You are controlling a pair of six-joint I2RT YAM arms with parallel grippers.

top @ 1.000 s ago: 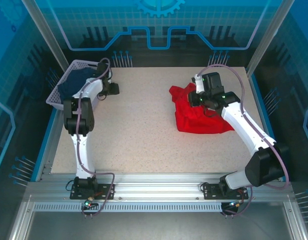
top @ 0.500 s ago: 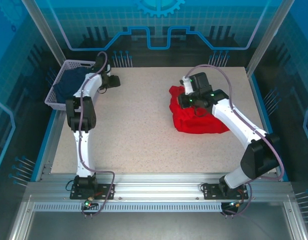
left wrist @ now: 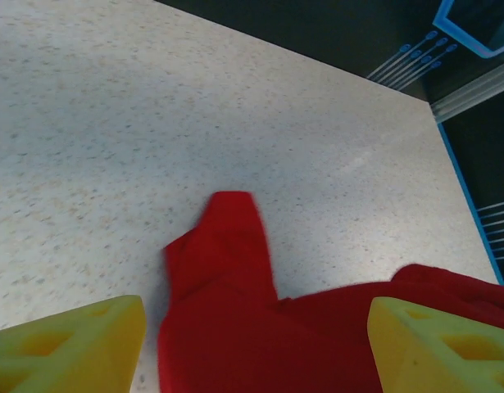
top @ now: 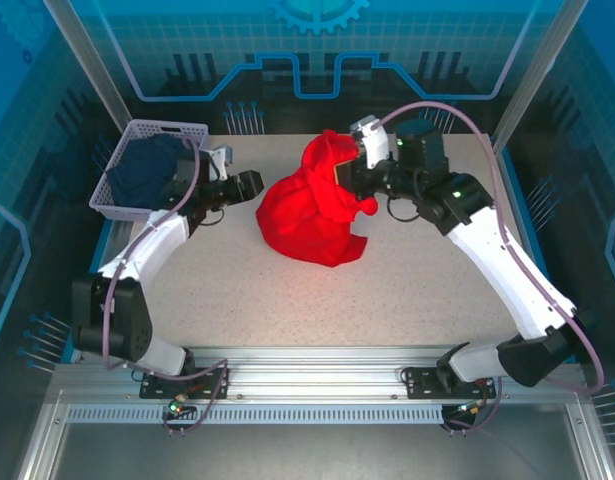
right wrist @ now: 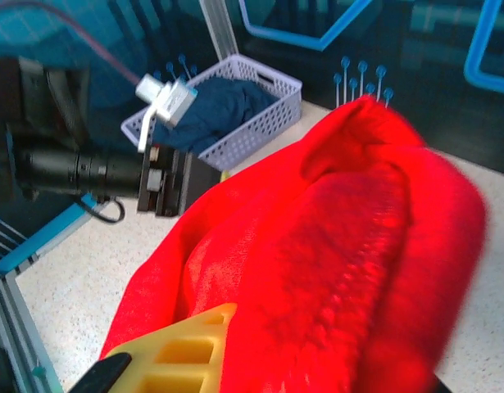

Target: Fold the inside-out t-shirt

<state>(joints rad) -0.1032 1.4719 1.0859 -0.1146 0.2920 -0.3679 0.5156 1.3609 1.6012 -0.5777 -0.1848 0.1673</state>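
Observation:
I should next lower my left gripper back toward the base onto the red cloth and close it, since the cloth is still below its two spread yellow fingers.
The inside-out t-shirt [top: 307, 210] is a bright red bunch at the middle back of the table, pulled up into a peak on its right side. My right gripper [top: 347, 172] is shut on that raised part; in the right wrist view the red cloth [right wrist: 358, 229] presses against its yellow finger [right wrist: 178, 348] and hides the other finger. My left gripper [top: 255, 185] stands open at the shirt's left edge. In the left wrist view the red cloth [left wrist: 227, 270] lies between the two spread yellow fingers, with a flap pointing away over the table.
A lavender basket [top: 127, 150] at the back left corner holds a dark navy garment [top: 147, 165]; it also shows in the right wrist view [right wrist: 268, 115]. The speckled table [top: 407, 280] is bare in front of the shirt. Metal frame rails run along the near edge.
The right gripper has lifted the shirt and carried it left, from the right side to the middle back. The left arm has swung from the basket toward the shirt.

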